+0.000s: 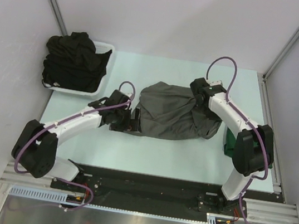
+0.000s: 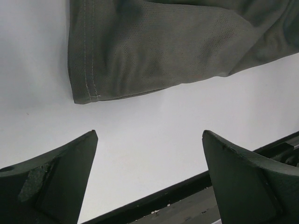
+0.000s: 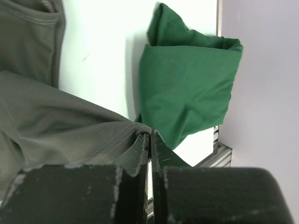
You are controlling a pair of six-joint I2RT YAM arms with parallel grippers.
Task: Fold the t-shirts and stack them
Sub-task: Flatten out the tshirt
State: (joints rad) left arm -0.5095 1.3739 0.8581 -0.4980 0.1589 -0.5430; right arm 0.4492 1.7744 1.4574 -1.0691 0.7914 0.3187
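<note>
My left gripper should next go down and to its left in the wrist view, so it can pinch the t-shirt's hem corner [image 1: 127, 132] [image 2: 86, 96], which lies uncovered there.
The charcoal grey t-shirt [image 1: 174, 113] lies bunched in the middle of the table. My right gripper [image 1: 200, 99] is shut on its hem at its far right side; the pinched hem shows in the right wrist view [image 3: 150, 133]. My left gripper [image 1: 132, 122] is open and empty just above the shirt's near left corner [image 2: 86, 95], apart from it. The dark green t-shirt [image 3: 189, 84] lies folded at the table's right edge, partly hidden behind my right arm in the top view [image 1: 228, 143]. Several black t-shirts [image 1: 75, 61] are heaped in the basket.
The white plastic basket [image 1: 103, 77] stands at the table's far left corner. Grey walls close in on both sides. A black rail [image 1: 155, 183] runs along the near edge.
</note>
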